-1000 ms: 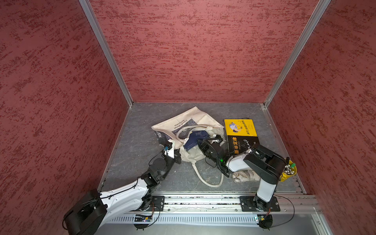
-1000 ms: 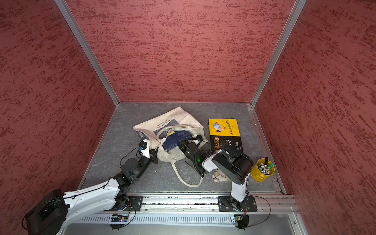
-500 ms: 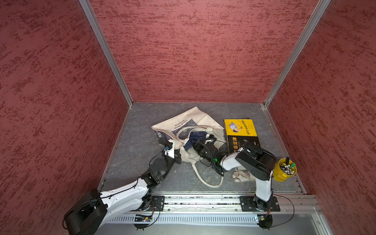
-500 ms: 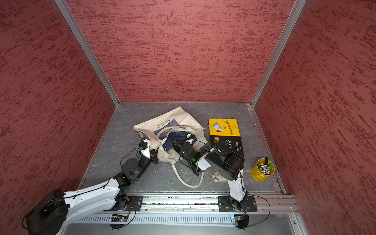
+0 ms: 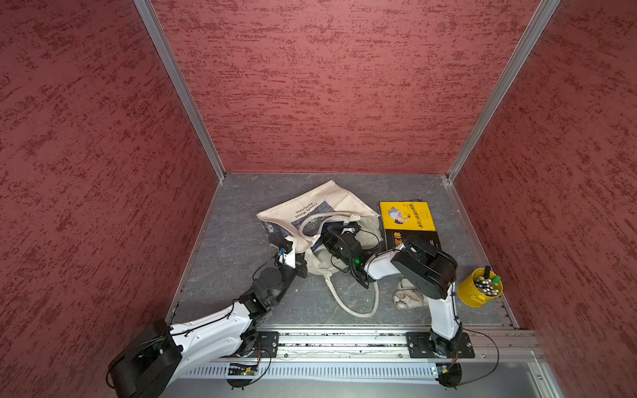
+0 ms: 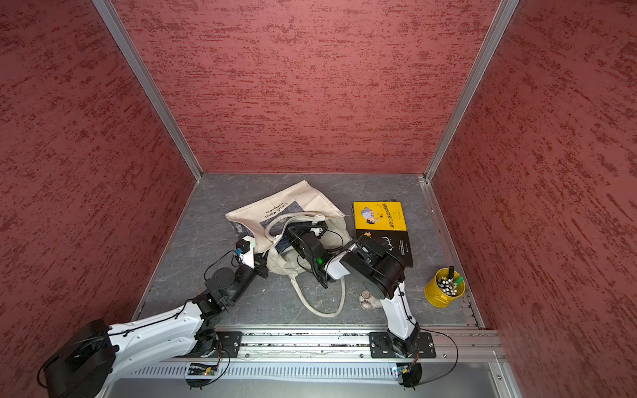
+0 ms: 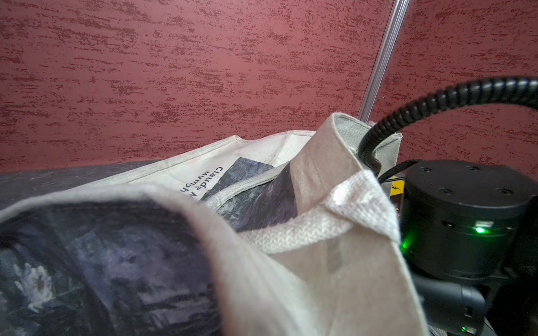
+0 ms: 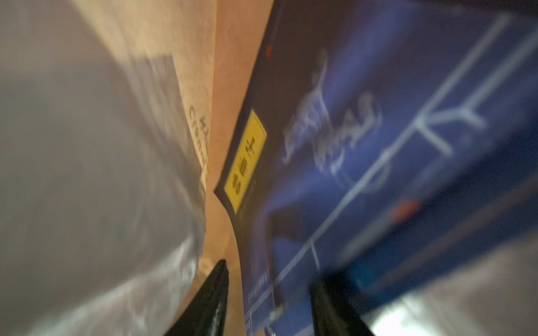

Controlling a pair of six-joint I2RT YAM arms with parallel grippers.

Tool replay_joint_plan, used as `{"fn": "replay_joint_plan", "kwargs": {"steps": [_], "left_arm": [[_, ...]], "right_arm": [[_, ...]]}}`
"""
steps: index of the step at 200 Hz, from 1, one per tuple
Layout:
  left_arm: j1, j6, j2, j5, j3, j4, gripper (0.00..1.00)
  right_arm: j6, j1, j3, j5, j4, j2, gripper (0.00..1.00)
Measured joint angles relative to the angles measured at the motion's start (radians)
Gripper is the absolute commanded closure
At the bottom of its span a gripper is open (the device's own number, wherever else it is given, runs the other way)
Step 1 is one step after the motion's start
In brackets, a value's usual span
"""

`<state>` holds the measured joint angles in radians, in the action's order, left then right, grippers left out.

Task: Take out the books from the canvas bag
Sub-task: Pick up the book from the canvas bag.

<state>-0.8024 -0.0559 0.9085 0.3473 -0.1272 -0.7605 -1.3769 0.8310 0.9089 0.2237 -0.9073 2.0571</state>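
The open fingers of my right gripper are already on both sides of the edge of the dark blue book, so it needs to push deeper into the bag's opening along that edge.
The cream canvas bag (image 5: pixel 310 203) (image 6: pixel 275 206) lies crumpled mid-floor, mouth toward the arms. My left gripper (image 5: pixel 303 265) (image 6: pixel 263 265) is at the bag's near rim; in the left wrist view bag fabric (image 7: pixel 320 276) drapes over its jaws, hiding them. My right gripper (image 5: pixel 332 236) (image 8: pixel 272 291) reaches into the bag mouth, open, its fingers straddling the edge of a dark blue book (image 8: pixel 378 145) (image 6: pixel 284 243) inside. A yellow book (image 5: pixel 406 215) overlaps a black book with orange lettering (image 5: pixel 396 237); both lie on the floor right of the bag.
A yellow bucket of pens (image 5: pixel 479 293) stands at the right front. A white patterned pouch (image 5: pixel 408 298) lies under the right arm's elbow. One bag handle (image 5: pixel 358 310) loops over the floor toward the rail. Red walls close in three sides.
My right arm has swung left and pushed its gripper deeper into the bag mouth, uncovering the yellow bucket. The left arm has not moved.
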Motion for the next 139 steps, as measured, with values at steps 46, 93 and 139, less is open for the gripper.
{"fn": "replay_joint_plan", "kwargs": {"steps": [46, 93, 139], "left_arm": [[0.000, 0.000, 0.002, -0.003, 0.000, -0.001, 1.00], [0.000, 0.000, 0.002, -0.003, -0.001, -0.001, 1.00], [0.000, 0.000, 0.003, -0.003, -0.005, 0.005, 1.00]], "right_arm": [[-0.005, -0.008, 0.060, 0.069, 0.000, 0.048, 0.59], [0.012, -0.030, 0.105, 0.069, 0.034, 0.082, 0.89], [0.029, -0.031, -0.018, 0.065, 0.009, 0.000, 1.00]]}}
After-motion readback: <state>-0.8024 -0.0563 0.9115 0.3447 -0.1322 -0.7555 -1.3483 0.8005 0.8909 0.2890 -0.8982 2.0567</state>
